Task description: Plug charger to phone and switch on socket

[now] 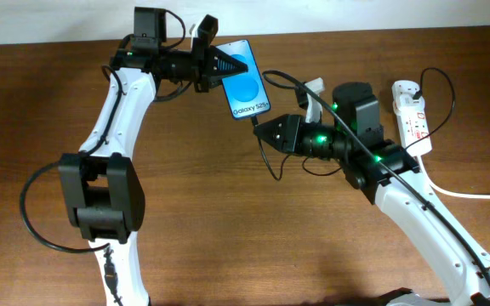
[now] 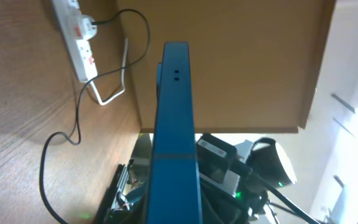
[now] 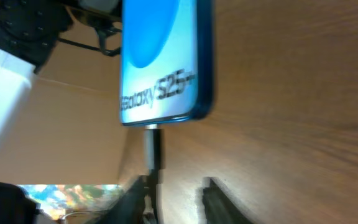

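Observation:
My left gripper brings the phone [image 1: 247,82] down and back onto the bare tabletop next and releases it, since the connector already sits in the port.
The phone [image 1: 247,82], blue screen reading "Galaxy S25", is held off the table by my left gripper [image 1: 215,65], which is shut on its upper end. In the left wrist view the phone [image 2: 174,124] shows edge-on between the jaws [image 2: 166,208]. The charger connector [image 3: 153,146] sits in the phone's [image 3: 160,50] bottom port. My right gripper [image 3: 176,196] is open just below it, its left finger beside the cable and its right finger apart. The thin black charger cable [image 1: 268,157] hangs under the right gripper [image 1: 262,129]. The white socket [image 1: 412,115] lies at the far right.
The socket [image 2: 79,37] carries a white plug [image 2: 89,27] and a thick white cord [image 2: 114,87] that runs off the right side of the table. The table's far edge lies just behind the phone. The left arm's base [image 1: 100,191] stands at the left.

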Robot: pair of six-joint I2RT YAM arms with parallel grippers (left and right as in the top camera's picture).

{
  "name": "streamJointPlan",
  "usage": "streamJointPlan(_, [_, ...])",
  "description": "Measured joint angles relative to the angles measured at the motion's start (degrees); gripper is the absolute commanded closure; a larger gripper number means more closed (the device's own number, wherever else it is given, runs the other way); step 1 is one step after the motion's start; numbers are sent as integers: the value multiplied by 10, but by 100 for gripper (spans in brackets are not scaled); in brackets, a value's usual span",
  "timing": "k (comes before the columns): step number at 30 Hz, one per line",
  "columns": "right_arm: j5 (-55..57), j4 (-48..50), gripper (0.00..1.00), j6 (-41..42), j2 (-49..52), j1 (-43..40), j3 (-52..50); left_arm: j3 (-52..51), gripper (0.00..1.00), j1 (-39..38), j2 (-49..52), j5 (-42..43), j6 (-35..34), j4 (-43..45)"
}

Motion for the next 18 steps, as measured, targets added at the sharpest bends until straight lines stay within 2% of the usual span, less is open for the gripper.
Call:
streamJointPlan(2, [5,-8,35,-7,3,-3,0,0,100,5,0,6,18,3])
streamJointPlan(6, [10,-56,27,-34,5,-44,0,0,100,18,0,6,92,3])
streamJointPlan(9, [12,-96,25,-53,5,-78,1,1,100,19,0,-38,134,-64])
streamJointPlan(10, [14,-103,25,-60,6,-86,1,2,100,18,0,-64,147,-95])
streamJointPlan(13, [23,-126,25,-76,7,-95,1,0,100,17,0,-225,215,-234])
streamJointPlan(15, [31,-135,26,-81,7,-95,1,-2,100,17,0,-313,262,-283])
streamJointPlan(18, [34,-142,25,-83,7,-95,1,-2,100,17,0,-390,311,-318])
